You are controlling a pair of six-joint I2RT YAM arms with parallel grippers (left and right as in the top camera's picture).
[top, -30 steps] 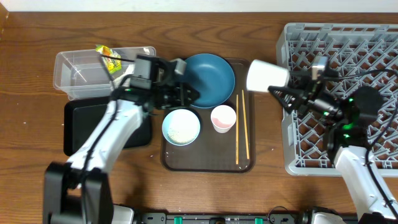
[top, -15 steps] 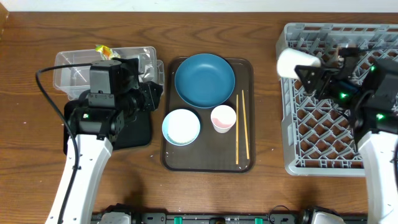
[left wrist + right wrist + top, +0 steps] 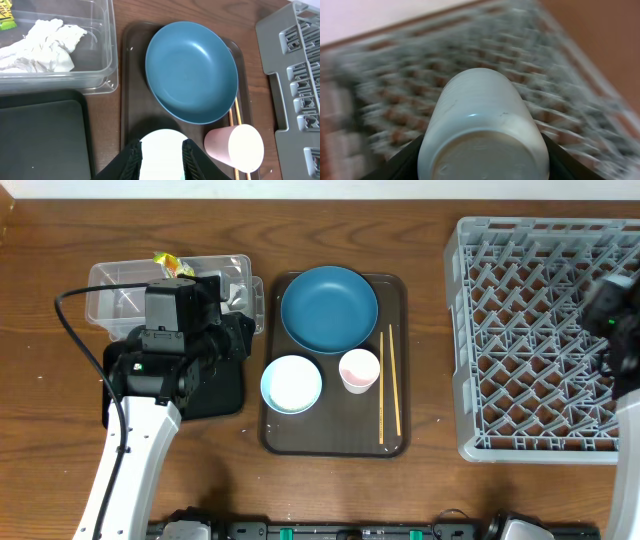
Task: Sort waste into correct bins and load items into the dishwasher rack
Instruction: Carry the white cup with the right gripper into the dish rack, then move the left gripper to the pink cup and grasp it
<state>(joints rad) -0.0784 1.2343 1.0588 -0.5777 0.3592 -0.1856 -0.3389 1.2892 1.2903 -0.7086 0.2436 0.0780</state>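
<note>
My right gripper draws back toward the rack's near edge next, before the pale-green cup goes down onto the pegs (image 3: 588,402) of the rack.
My right gripper (image 3: 482,167) is shut on the pale-green cup (image 3: 482,125), held on its side above the dishwasher rack (image 3: 560,100). In the overhead view that arm is a blur at the far right of the rack (image 3: 530,330). My left gripper (image 3: 162,160) hangs open and empty above the right edge of the bins. The blue plate (image 3: 329,308), bowl (image 3: 291,384), pink cup (image 3: 359,370) and chopsticks (image 3: 388,385) lie on the brown tray. The tissue (image 3: 42,45) and the wrapper (image 3: 6,12) lie in the clear tub (image 3: 115,290). The black tray (image 3: 215,395) is partly under my left arm.
The brown serving tray (image 3: 330,442) sits between the bins and the rack. Bare wooden table lies in front of and behind it. The rack's left corner (image 3: 295,75) shows in the left wrist view.
The right arm has swung right with the pale-green cup, from the rack's left edge to its far right. The left arm pulled back from the plate to above the bins, then held.
</note>
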